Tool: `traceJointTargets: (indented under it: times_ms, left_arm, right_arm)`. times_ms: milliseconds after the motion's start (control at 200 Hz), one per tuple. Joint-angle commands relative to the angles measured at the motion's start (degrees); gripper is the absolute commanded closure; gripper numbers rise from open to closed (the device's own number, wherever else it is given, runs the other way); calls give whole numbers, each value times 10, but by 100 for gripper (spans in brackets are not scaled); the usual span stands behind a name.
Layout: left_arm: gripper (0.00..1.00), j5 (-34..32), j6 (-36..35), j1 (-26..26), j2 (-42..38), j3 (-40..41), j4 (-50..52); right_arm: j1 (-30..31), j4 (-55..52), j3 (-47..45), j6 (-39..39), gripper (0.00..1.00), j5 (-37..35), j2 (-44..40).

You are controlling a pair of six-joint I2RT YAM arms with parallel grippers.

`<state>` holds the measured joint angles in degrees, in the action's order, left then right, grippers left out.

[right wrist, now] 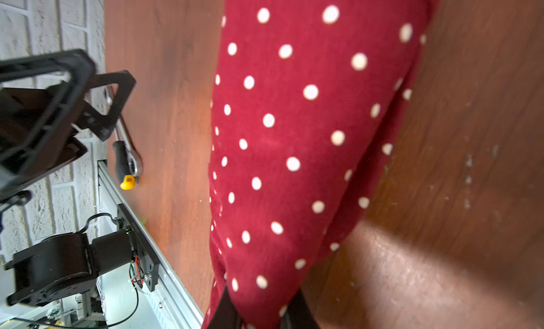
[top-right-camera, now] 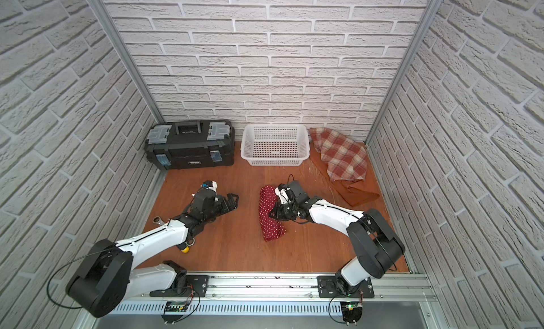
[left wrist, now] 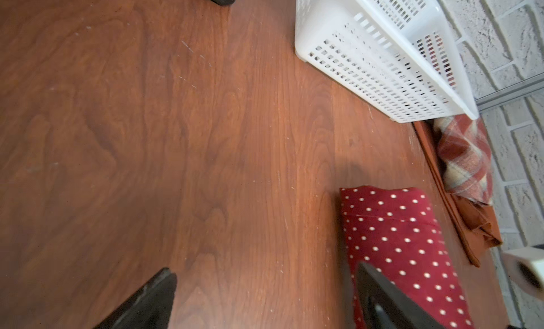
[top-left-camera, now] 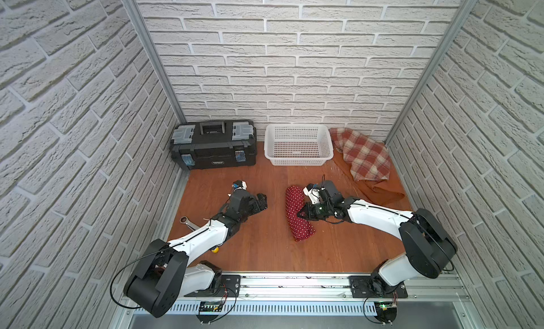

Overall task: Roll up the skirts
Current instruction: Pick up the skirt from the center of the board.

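Observation:
My right gripper will rise, carry the bundle outward, lower it into the lattice basket's end by the plaid skirt and release it, since the basket is empty.
The dark red polka-dot skirt (top-left-camera: 295, 217) (top-right-camera: 269, 217) hangs as a long bundle above the middle of the wooden table. My right gripper (top-left-camera: 302, 214) (right wrist: 262, 310) is shut on its right side, cloth bulging between the black fingers. My left gripper (top-left-camera: 263, 201) (left wrist: 265, 271) hovers open to the left of the bundle, apart from it, with only bare wood between its fingers. The plaid skirt (top-left-camera: 363, 155) (left wrist: 465, 156) lies spread at the back right, on top of the rust-orange skirt (top-left-camera: 379, 190) (left wrist: 477, 221).
A white lattice basket (top-left-camera: 297, 161) stands at the back centre, next to a black toolbox (top-left-camera: 213, 145) at the back left. A ratchet wrench (top-left-camera: 188, 221) and a yellow-tipped tool handle (top-left-camera: 215, 249) lie under the left arm near the left wall.

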<state>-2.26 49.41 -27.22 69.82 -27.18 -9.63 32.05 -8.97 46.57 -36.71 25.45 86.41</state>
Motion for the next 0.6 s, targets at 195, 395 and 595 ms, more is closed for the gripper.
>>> traceJointTargets:
  times_ms: [195, 395, 595]
  left_arm:
    - [2, 17, -52, 7, 57, -92, 25]
    - [2, 58, -48, 6, 110, -150, 11]
    - [2, 75, -40, 7, 98, -136, 5]
  right_arm:
    - [-10, -73, 95, 51, 98, -51, -69]
    - [-76, -156, 279, 145, 98, -163, -37]
    - [-161, -212, 526, 201, 98, -127, 142]
